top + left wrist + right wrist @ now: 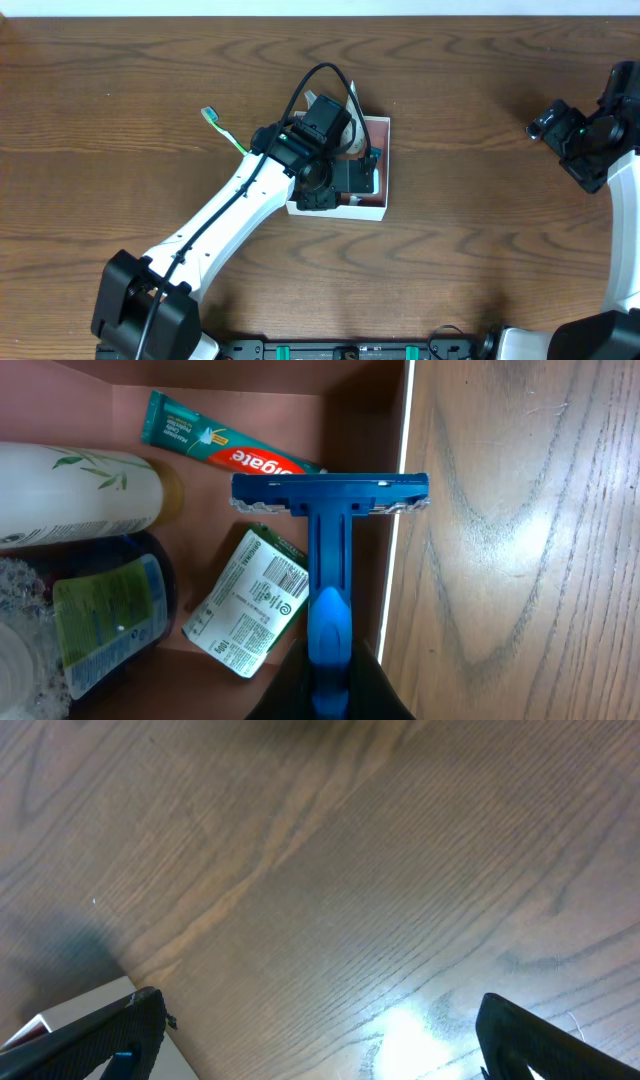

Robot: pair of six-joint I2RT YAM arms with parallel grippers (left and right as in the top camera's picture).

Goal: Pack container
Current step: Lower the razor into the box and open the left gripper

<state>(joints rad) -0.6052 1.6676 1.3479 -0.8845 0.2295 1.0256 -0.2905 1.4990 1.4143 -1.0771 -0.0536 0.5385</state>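
My left gripper will next move down slightly and release the razor (330,530) over the free, narrow gap below it, between the packet and the container's side.
The container (385,165) is a square white box with a reddish-brown inside, at the table's middle; its right wall shows in the left wrist view (400,430). My left gripper (330,675) is shut on the handle of a blue razor (330,530), held over the container's right side with the head just inside the wall. Inside lie a toothpaste tube (225,445), a white bottle (70,495), a dark blue bottle with a green label (105,615) and a green-white packet (250,605). In the overhead view the left gripper (345,178) covers much of the box. My right gripper (558,125) is open and empty at the far right, over bare wood (320,1030).
A green toothbrush (222,132) lies on the wooden table to the left of the container, beside the left arm. A white edge (60,1010) shows at the lower left of the right wrist view.
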